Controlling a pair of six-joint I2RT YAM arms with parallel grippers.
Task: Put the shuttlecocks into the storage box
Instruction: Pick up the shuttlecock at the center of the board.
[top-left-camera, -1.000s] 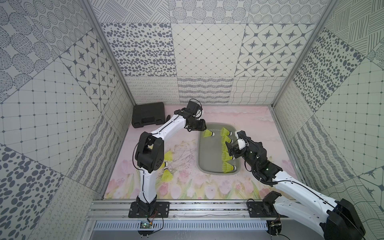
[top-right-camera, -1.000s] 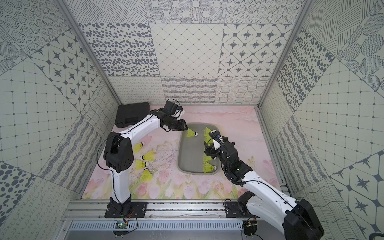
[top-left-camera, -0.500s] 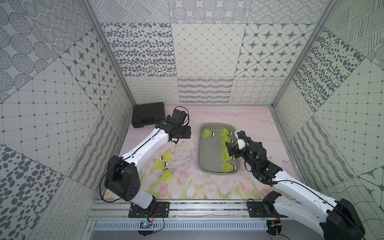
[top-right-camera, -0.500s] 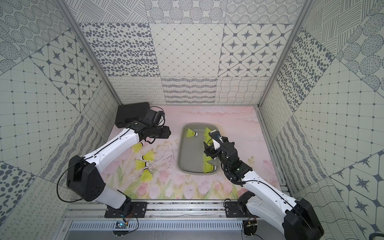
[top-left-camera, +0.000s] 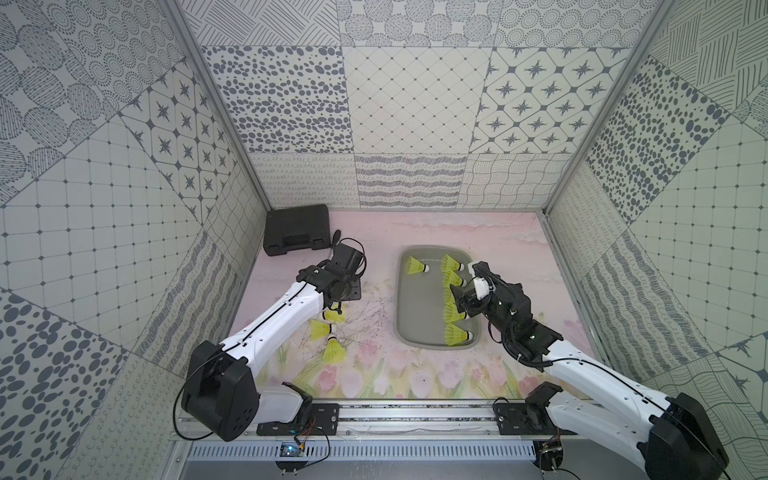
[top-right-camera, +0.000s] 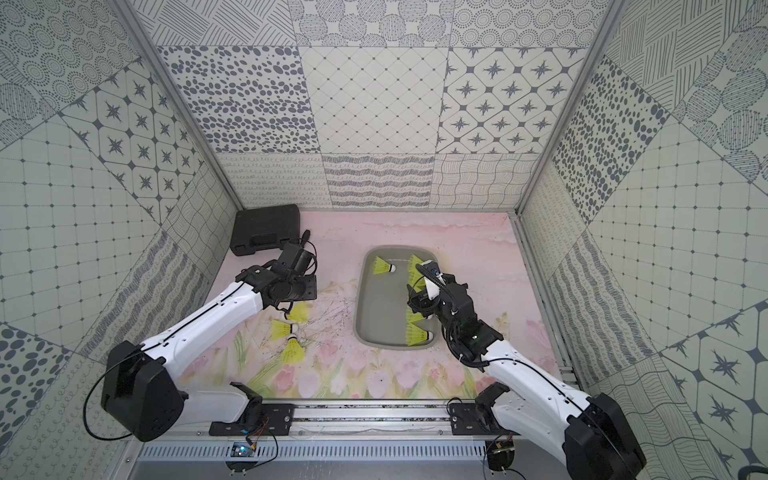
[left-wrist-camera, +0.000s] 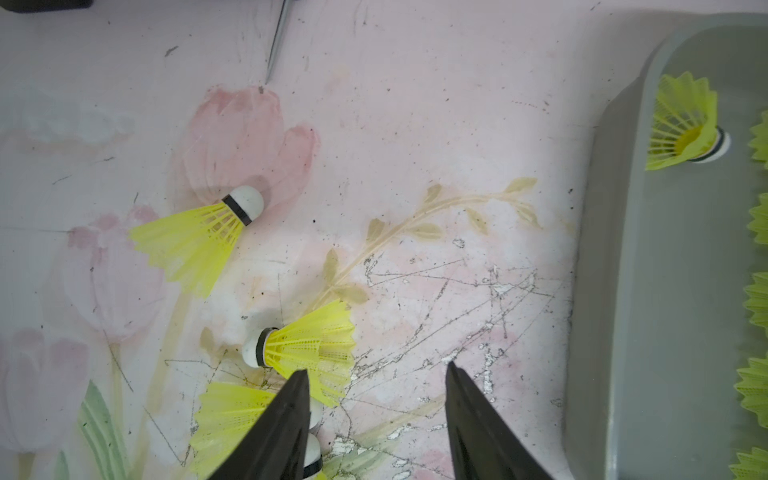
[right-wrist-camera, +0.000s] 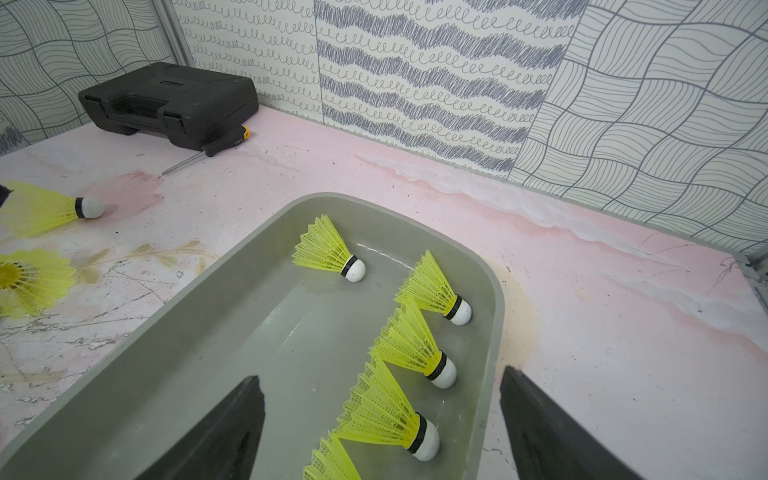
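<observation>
My left gripper lowers next, fingers open, onto the near edge of that skirt (top-right-camera: 298, 317), as the shuttlecock with its skirt toward the box lies below.
The grey storage box (top-left-camera: 399, 307) (right-wrist-camera: 166, 332) lies right of centre. Several neon-yellow shuttlecocks lie inside it: one alone at the far end (top-left-camera: 415, 266) (right-wrist-camera: 328, 253), the rest in a row along the right wall (right-wrist-camera: 411, 345). Several more shuttlecocks lie on the mat to the box's left (top-left-camera: 322, 330) (left-wrist-camera: 195, 241) (left-wrist-camera: 311, 345). My left gripper (left-wrist-camera: 376, 368) hangs open and empty above them, one finger over the nearest skirts. Above the box's right wall, my right gripper (right-wrist-camera: 380, 374) (top-left-camera: 459, 300) stands open and holds nothing.
A black hard case (top-left-camera: 297, 228) (right-wrist-camera: 166, 99) sits in the far left corner, a screwdriver (right-wrist-camera: 216, 145) lying beside it. Patterned walls close in the mat on three sides. The arm bases stand on a rail (top-left-camera: 415, 415) at the front.
The left arm has swung from the box's far end back over the loose shuttlecocks, leaving one shuttlecock in the box. Its jaws have widened. The right arm has not moved.
</observation>
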